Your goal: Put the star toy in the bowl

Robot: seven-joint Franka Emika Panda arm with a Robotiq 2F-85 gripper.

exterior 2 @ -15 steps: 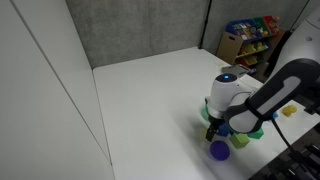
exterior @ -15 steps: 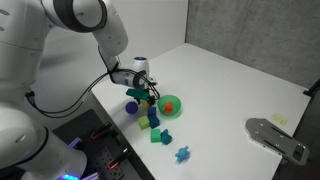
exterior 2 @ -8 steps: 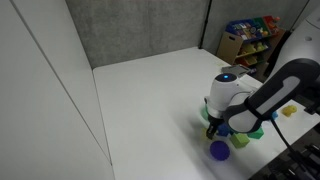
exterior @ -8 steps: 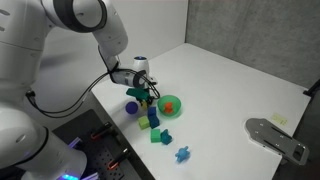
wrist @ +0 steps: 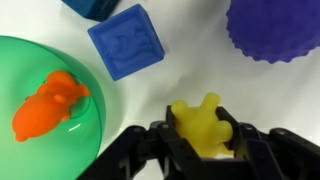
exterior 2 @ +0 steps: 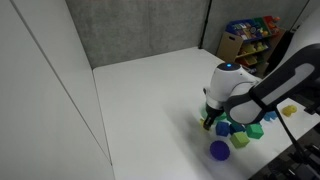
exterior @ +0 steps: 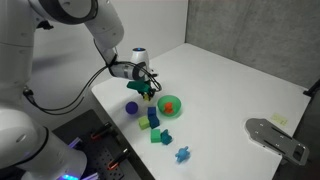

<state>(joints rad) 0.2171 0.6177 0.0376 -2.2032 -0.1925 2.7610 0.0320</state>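
The star goes up and left in the wrist view next, over the orange toy in the green bowl [exterior: 169, 107], since the star hangs outside the bowl's rim.
In the wrist view the yellow star toy [wrist: 200, 122] sits between my black fingers, and my gripper [wrist: 203, 138] is shut on it, raised off the table. The green bowl [wrist: 40, 160] lies to the left of the gripper and holds an orange toy [wrist: 50, 100]. In both exterior views my gripper [exterior: 147, 91] [exterior 2: 210, 121] hangs just above the cluster of toys, beside the bowl [exterior: 178, 105]. The star is too small to make out there.
A blue cube [wrist: 127, 40] and a purple bumpy ball [wrist: 275, 28] lie just beyond the gripper. On the table are also the purple ball [exterior: 132, 107], blue and green blocks [exterior: 153, 122], a green star-like toy [exterior: 167, 136] and a blue spiky toy [exterior: 183, 154]. The table edge runs close to the toys.
The jaws have closed on the star toy, and the gripper has risen a little from the table with it.
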